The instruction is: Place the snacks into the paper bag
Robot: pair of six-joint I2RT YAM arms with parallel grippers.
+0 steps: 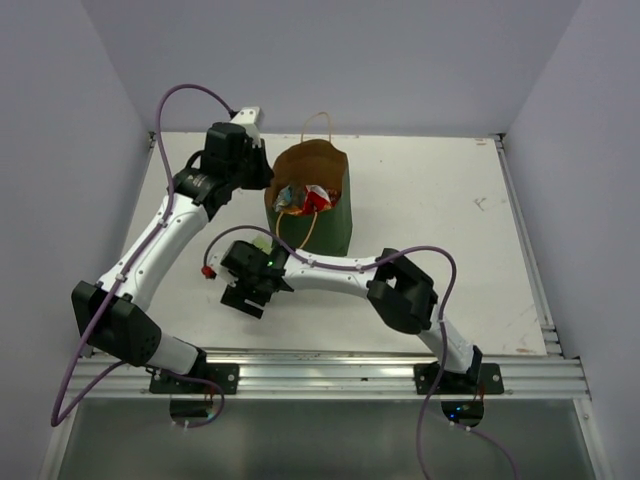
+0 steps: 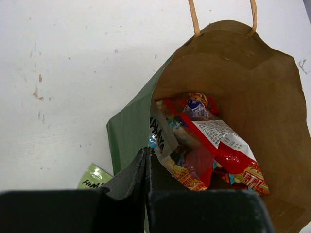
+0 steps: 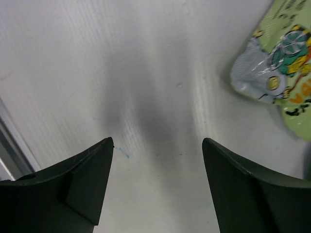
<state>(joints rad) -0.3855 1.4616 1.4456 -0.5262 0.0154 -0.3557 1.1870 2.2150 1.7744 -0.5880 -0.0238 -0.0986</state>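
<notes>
The robot's right gripper will next move outward past the silver corner of the small packet, onto the yellow-green body, and close.
The paper bag stands upright at the table's middle back, dark green outside, brown inside. Inside it lies the large red candy bag, also seen from above, with a grey-silver packet beside it. My left gripper is shut on the bag's near-left rim. The small yellow-green packet lies on the table beside the bag. My right gripper is open and empty over bare table, the packet ahead to its right. The purple bag is not clearly visible.
One of the bag's tan loop handles stands above its rim; the other hangs down its front. The white table has raised rails on its right side and an aluminium rail at the near edge. Purple cables run along both arms.
</notes>
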